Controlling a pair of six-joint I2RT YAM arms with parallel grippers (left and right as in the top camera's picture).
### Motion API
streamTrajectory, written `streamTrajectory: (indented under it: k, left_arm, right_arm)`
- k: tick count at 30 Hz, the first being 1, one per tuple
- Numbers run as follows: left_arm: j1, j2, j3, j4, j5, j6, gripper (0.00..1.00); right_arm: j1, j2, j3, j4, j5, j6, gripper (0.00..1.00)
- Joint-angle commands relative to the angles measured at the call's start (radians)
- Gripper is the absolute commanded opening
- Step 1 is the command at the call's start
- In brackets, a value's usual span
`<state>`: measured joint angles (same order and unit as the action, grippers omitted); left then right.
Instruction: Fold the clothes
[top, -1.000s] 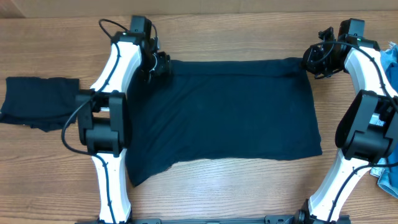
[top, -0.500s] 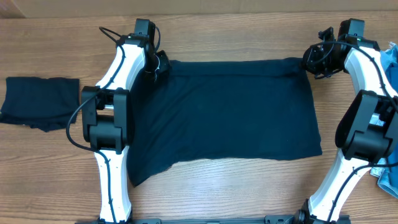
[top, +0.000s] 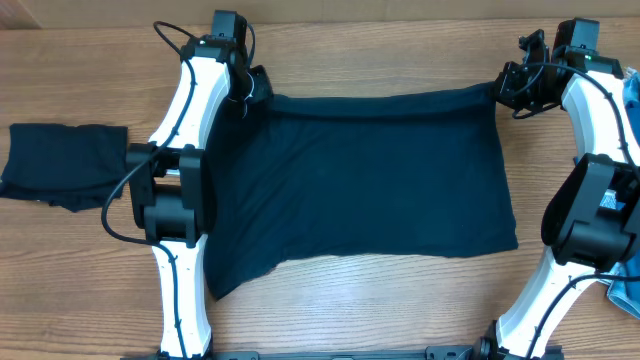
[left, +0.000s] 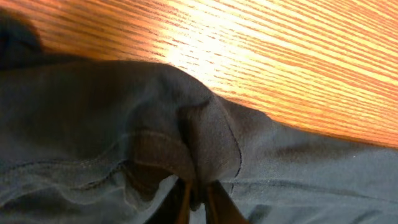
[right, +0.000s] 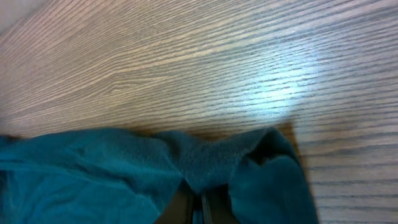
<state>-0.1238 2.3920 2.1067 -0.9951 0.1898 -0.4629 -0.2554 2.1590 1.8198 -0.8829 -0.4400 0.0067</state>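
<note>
My left gripper lifts the pinched fold next and draws it slightly back over the garment's body.
A large navy-blue garment lies spread across the middle of the table. My left gripper is at its far left corner and my right gripper at its far right corner. The far edge is stretched between them. In the left wrist view the left gripper is shut on a pinched fold of the dark fabric. In the right wrist view the right gripper is shut on a bunched corner of the cloth. Wood shows beyond both corners.
A second dark garment lies folded at the left edge of the table. Light-blue denim pieces show at the right edge, behind the right arm, with another bit lower down.
My left gripper has shut on the garment's far left corner. Both grippers have shifted slightly toward the far side, and the far edge now runs tighter between them.
</note>
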Motion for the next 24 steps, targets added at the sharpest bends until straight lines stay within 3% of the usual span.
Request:
streamTrajectory:
  k: [1, 6, 13, 17, 20, 22, 24]
  left_arm:
    - [0.005, -0.028, 0.063, -0.051, -0.013, 0.023, 0.04]
    - [-0.011, -0.064, 0.275, -0.340, -0.013, 0.138, 0.04]
    - [-0.063, -0.069, 0.291, -0.622, -0.016, 0.153, 0.04]
    - [-0.074, -0.069, 0.289, -0.695, -0.044, 0.175, 0.04]
    - [-0.080, -0.069, 0.289, -0.695, -0.041, 0.198, 0.10]
    - [-0.079, -0.069, 0.289, -0.695, -0.062, 0.210, 0.22]
    - [-0.078, -0.069, 0.289, -0.695, -0.071, 0.225, 0.33]
  right_arm:
    - [-0.010, -0.052, 0.035, -0.012, -0.006, -0.008, 0.04]
    - [-0.020, -0.130, 0.035, -0.107, -0.006, -0.014, 0.04]
    - [-0.049, -0.151, 0.035, -0.329, -0.006, -0.016, 0.04]
    - [-0.048, -0.151, 0.034, -0.407, 0.021, -0.038, 0.04]
    - [-0.048, -0.151, 0.034, -0.413, 0.045, -0.038, 0.04]
    - [-0.048, -0.151, 0.034, -0.417, 0.063, -0.037, 0.28]
    - [-0.048, -0.151, 0.034, -0.425, 0.100, -0.036, 0.32]
